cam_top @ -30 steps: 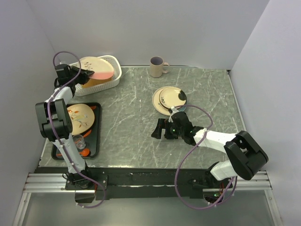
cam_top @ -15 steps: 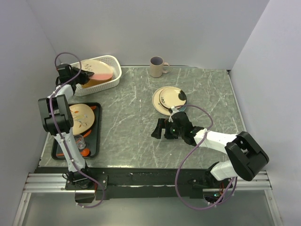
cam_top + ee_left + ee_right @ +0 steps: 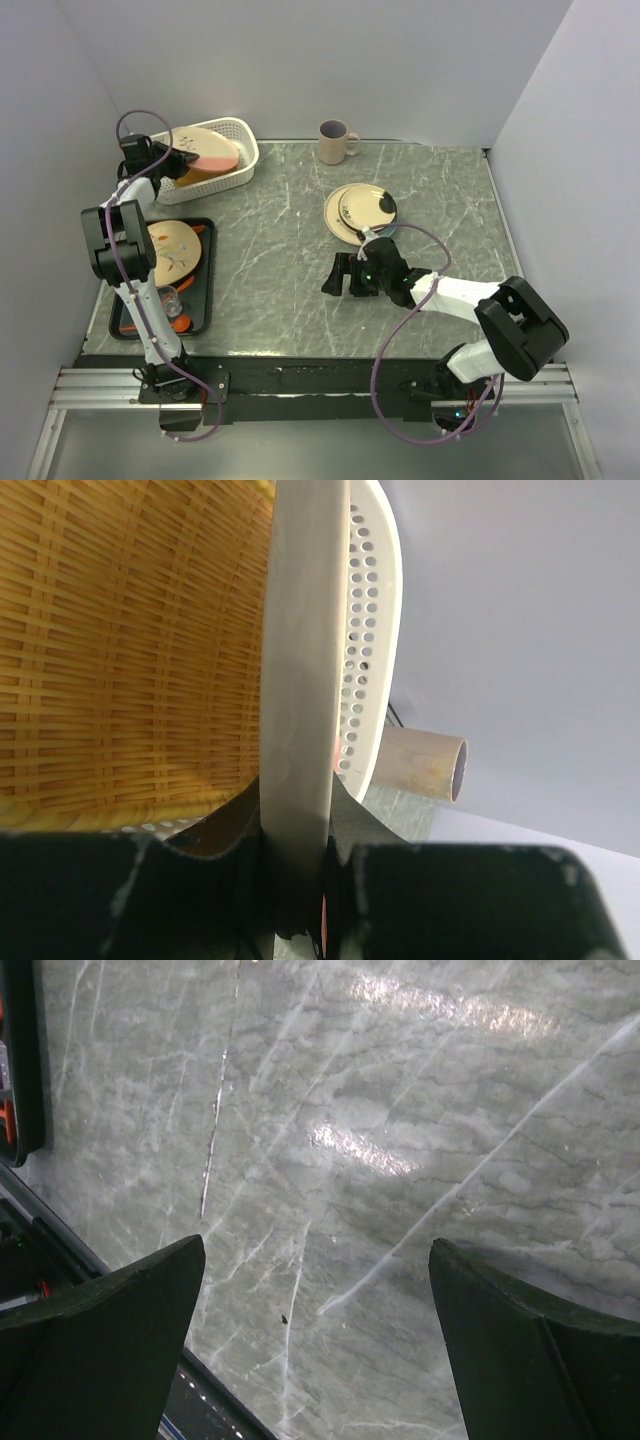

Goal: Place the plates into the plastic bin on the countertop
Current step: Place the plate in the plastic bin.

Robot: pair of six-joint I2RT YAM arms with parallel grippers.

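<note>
Next, my left gripper lowers toward the tan woven surface inside the bin to release the half-pink plate's rim, since the plate hangs over the bin.
My left gripper (image 3: 172, 158) is shut on the rim of a half-pink plate (image 3: 207, 148), which lies tilted in the white plastic bin (image 3: 243, 150) at the back left. In the left wrist view the plate's pale edge (image 3: 300, 670) runs upright between my fingers (image 3: 297, 825), with a tan woven surface (image 3: 130, 630) on its left and the bin's perforated rim (image 3: 375, 630) on its right. A stack of cream plates (image 3: 360, 212) rests on the countertop (image 3: 270, 250). Another cream plate (image 3: 170, 250) lies on the black tray. My right gripper (image 3: 335, 273) hangs open over bare marble (image 3: 315, 1290).
A beige mug (image 3: 335, 142) stands at the back of the counter and also shows in the left wrist view (image 3: 425, 763). The flat black tray (image 3: 205, 290) at the left holds orange items and a small glass (image 3: 166, 297). Walls close in the left, back and right sides.
The left arm has shifted a little and the half-pink plate has sunk flatter into the bin. The right arm has not moved.
</note>
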